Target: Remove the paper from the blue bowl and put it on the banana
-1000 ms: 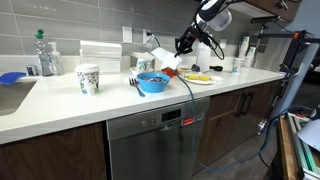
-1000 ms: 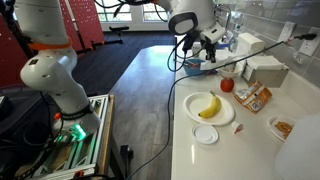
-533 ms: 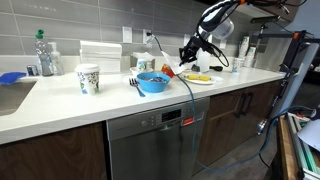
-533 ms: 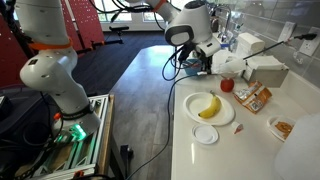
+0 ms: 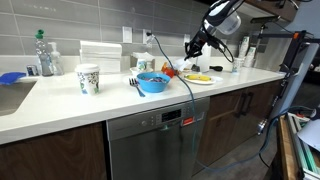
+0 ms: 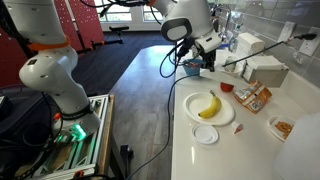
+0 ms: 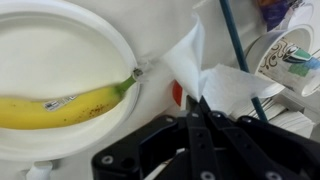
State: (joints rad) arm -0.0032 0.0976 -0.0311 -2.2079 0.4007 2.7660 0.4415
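I should next move my gripper down and to its left in the wrist view, over the middle of the plate, and let go of the paper there.
The wrist view shows my gripper (image 7: 200, 106) shut on the whitish paper (image 7: 215, 75), which hangs crumpled from the fingertips. The yellow banana (image 7: 60, 105) lies on a white plate (image 7: 100, 30), to the left of the paper and fingers. In both exterior views the gripper (image 5: 193, 51) (image 6: 205, 60) hangs above the counter between the blue bowl (image 5: 152, 82) (image 6: 190, 69) and the banana (image 5: 198, 77) (image 6: 207, 106) on its plate (image 6: 228, 112). The paper hangs white from the fingers in the first exterior view.
A patterned paper cup (image 5: 88, 78) and a bottle (image 5: 43, 52) stand toward the sink end. A small red object (image 6: 227, 87), a snack packet (image 6: 252, 97), a white box (image 6: 265, 70) and a small white lid (image 6: 206, 134) surround the plate. A cup (image 7: 285, 55) shows at the wrist view's right.
My gripper has moved away from above the blue bowl toward the plate with the banana, carrying the paper and lowering slightly.
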